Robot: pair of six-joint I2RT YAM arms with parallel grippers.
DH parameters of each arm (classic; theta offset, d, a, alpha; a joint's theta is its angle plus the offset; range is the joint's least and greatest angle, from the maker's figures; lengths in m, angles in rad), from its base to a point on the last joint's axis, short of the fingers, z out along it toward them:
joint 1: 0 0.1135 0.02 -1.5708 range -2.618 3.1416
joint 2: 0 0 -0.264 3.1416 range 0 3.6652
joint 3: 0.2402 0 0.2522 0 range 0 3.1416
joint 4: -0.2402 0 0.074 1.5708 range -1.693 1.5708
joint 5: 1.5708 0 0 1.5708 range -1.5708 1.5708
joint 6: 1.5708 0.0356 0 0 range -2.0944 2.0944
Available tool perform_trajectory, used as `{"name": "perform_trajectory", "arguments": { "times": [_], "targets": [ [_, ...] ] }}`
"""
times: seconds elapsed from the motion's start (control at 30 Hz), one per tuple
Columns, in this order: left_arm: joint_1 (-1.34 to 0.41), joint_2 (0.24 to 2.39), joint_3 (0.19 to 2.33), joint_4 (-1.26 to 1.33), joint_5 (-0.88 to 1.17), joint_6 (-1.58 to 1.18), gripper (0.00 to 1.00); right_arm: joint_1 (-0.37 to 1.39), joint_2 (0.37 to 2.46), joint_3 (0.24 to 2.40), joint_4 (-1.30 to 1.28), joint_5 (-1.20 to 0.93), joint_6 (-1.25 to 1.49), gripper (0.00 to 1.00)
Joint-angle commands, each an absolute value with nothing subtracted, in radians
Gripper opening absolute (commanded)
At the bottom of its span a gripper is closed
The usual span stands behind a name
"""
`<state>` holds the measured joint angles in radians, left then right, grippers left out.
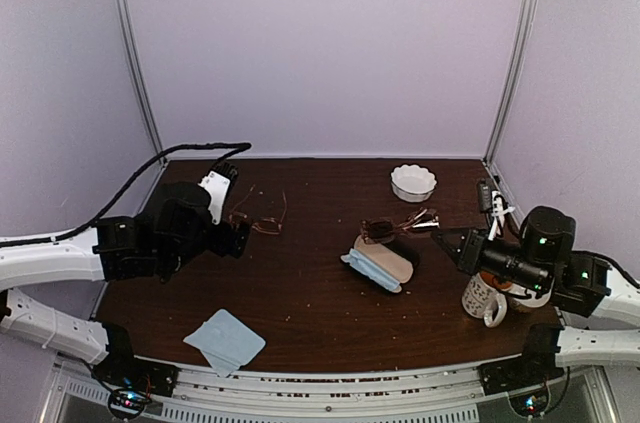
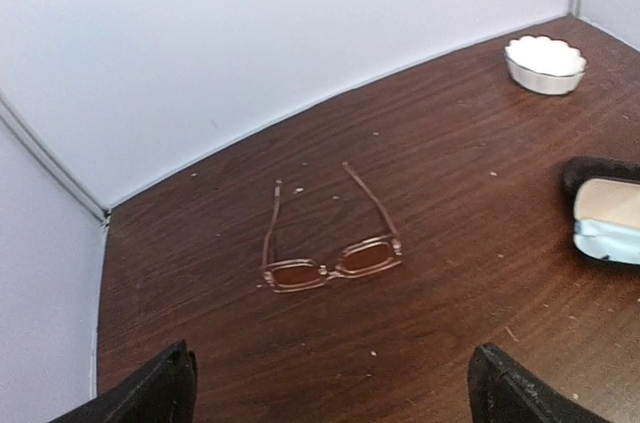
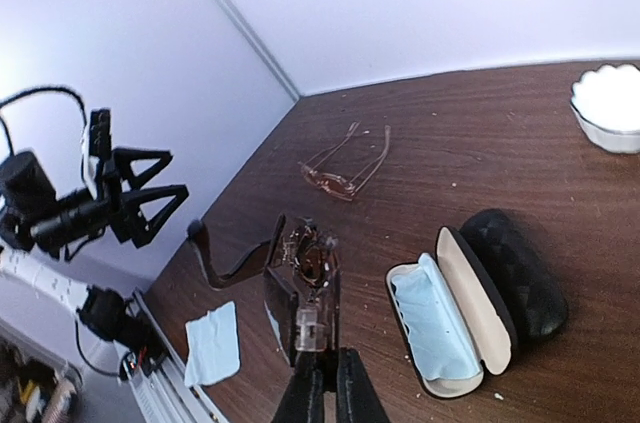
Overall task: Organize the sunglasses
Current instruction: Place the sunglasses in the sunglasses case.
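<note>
The case is open and lies below and to the left in the top view, so I should tilt my right gripper down over it and its light-blue cloth [image 3: 432, 321], lower and release.
The dark-framed sunglasses [image 3: 300, 273] hang in my right gripper [image 3: 328, 388], which is shut on one end of the frame, one temple sticking out to the left. In the top view this pair [image 1: 395, 227] is held just above the far side of the open black case [image 1: 385, 265], with my right gripper [image 1: 438, 233] to its right. The copper wire sunglasses [image 2: 330, 263] lie unfolded on the table, lenses toward my left gripper [image 2: 335, 398], which is open and empty a short way from them. They also show in the top view [image 1: 262, 218] and the right wrist view [image 3: 345, 168].
The case [image 3: 470, 303] lies open with a light-blue cloth in its cream lining. A second light-blue cloth [image 1: 225, 341] lies near the front left edge. A white scalloped bowl [image 1: 413, 181] stands at the back. A patterned mug [image 1: 487, 298] stands under my right arm.
</note>
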<state>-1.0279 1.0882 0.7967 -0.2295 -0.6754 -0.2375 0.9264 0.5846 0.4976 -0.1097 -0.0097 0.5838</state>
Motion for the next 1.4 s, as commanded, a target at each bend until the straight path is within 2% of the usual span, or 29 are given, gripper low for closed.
{"name": "perform_trajectory", "arguments": {
  "times": [0.0,0.17,0.43,0.8,1.37],
  "targets": [
    [-0.956,1.094,0.744,-0.093,-0.774,-0.224,0.98,0.933,0.598,0.479,-0.037,0.168,0.795,0.0],
    [-0.89,1.097,0.683,-0.013,-0.702,-0.251,0.98,0.933,0.656,0.51,-0.079,0.199,0.904,0.0],
    [-0.888,1.089,0.655,0.019,-0.692,-0.244,0.98,0.947,0.765,0.51,-0.06,0.178,1.089,0.0],
    [-0.887,1.119,0.672,0.008,-0.69,-0.241,0.96,0.978,0.874,0.513,-0.139,0.287,1.325,0.0],
    [-0.885,1.106,0.657,0.024,-0.684,-0.239,0.95,1.038,1.078,0.607,-0.213,0.344,1.545,0.0]
  ]
}}
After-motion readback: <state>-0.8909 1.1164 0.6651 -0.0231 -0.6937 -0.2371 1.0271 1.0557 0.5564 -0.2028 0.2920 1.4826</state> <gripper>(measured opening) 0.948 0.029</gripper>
